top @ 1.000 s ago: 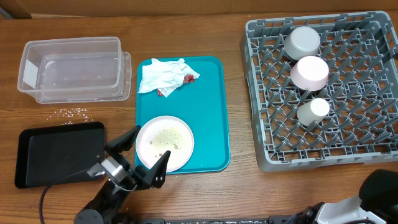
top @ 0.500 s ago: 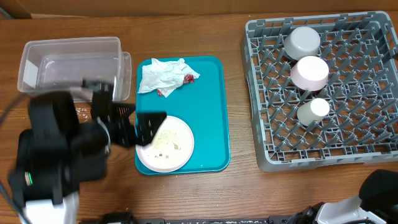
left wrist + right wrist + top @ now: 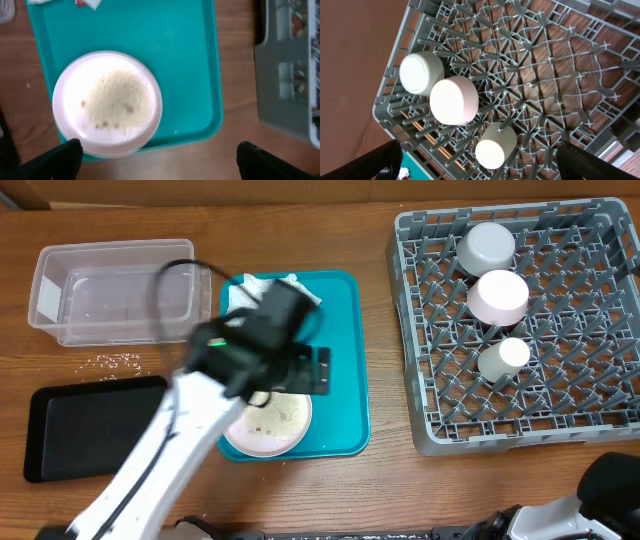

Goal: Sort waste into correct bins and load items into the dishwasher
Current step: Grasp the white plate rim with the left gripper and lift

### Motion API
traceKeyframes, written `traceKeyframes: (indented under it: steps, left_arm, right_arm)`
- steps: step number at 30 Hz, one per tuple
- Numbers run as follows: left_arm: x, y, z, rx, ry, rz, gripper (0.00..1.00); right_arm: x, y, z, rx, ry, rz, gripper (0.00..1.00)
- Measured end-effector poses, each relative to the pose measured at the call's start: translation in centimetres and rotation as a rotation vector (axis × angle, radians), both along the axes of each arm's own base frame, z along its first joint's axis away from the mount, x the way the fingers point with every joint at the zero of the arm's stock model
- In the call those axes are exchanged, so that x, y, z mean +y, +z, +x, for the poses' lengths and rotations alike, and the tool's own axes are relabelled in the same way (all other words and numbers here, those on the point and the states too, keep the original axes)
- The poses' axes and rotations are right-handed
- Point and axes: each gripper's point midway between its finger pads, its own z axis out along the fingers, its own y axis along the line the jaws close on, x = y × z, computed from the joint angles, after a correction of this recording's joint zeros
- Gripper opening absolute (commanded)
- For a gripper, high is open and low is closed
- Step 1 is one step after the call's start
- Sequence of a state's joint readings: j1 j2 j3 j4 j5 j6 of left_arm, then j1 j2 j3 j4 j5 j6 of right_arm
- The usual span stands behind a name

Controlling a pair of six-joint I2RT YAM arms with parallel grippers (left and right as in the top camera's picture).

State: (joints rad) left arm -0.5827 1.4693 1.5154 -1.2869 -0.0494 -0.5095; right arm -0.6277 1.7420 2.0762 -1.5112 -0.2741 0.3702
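Observation:
The plate's rim facing the dish rack (image 3: 160, 107) is below my left gripper, so the gripper should lower its open fingers to both sides of that rim, where bare tray leaves room for the end of one finger.
A white plate (image 3: 270, 423) with beige crumbs lies at the front of the teal tray (image 3: 345, 350). A crumpled white napkin with a red wrapper (image 3: 262, 298) lies at the tray's back. My left gripper (image 3: 303, 370) hangs open and empty above the tray, blurred by motion. In the left wrist view the plate (image 3: 107, 102) sits on the tray (image 3: 190, 60) just beyond my open left gripper (image 3: 160, 165). My right gripper (image 3: 480, 167) is open and empty above the grey dish rack (image 3: 560, 75); its arm (image 3: 600, 490) shows at the bottom right.
The dish rack (image 3: 580, 395) at the right holds a grey bowl (image 3: 485, 245), a pink bowl (image 3: 498, 296) and a cup (image 3: 502, 357). A clear plastic bin (image 3: 115, 290) stands at the back left, a black bin (image 3: 85, 430) at the front left. Spilled grains (image 3: 112, 362) lie between them.
My left arm has swung from the front left, past the black bin, up and right over the teal tray. The plate, napkin and rack have not moved.

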Motion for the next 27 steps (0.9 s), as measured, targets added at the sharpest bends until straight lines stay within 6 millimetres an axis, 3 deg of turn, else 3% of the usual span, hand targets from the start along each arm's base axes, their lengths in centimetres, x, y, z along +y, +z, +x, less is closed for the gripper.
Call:
traceKeyframes:
  steps: [4,7,9,11,13,20,27]
  left_arm:
    - [-3.8,-3.4,1.3,-0.010,-0.028,0.086,1.00]
    - [-4.8,-6.7,1.3,0.061,0.004,0.147,1.00]
    - [-4.7,-8.6,1.6,0.102,0.050,0.175,1.00]
    - [-4.6,-10.3,2.1,0.135,0.093,0.191,0.80]
    - [-4.6,-11.7,2.5,0.164,0.128,0.195,0.72]
    - [-4.1,-15.7,3.4,0.236,0.245,0.217,0.58]
    - [-3.8,-18.3,3.1,0.290,0.281,0.254,0.49]
  right_arm:
    - [0.0,0.0,0.0,0.001,0.000,0.001,1.00]
    - [0.0,0.0,0.0,0.001,0.000,0.001,1.00]
    - [0.0,0.0,0.0,0.000,0.000,0.000,1.00]
    - [0.0,0.0,0.0,0.000,0.000,0.000,1.00]
    - [0.0,0.0,0.0,0.000,0.000,0.000,1.00]
    - [0.0,0.0,0.0,0.000,0.000,0.000,1.00]
    - [0.0,0.0,0.0,0.001,0.000,0.000,1.00]
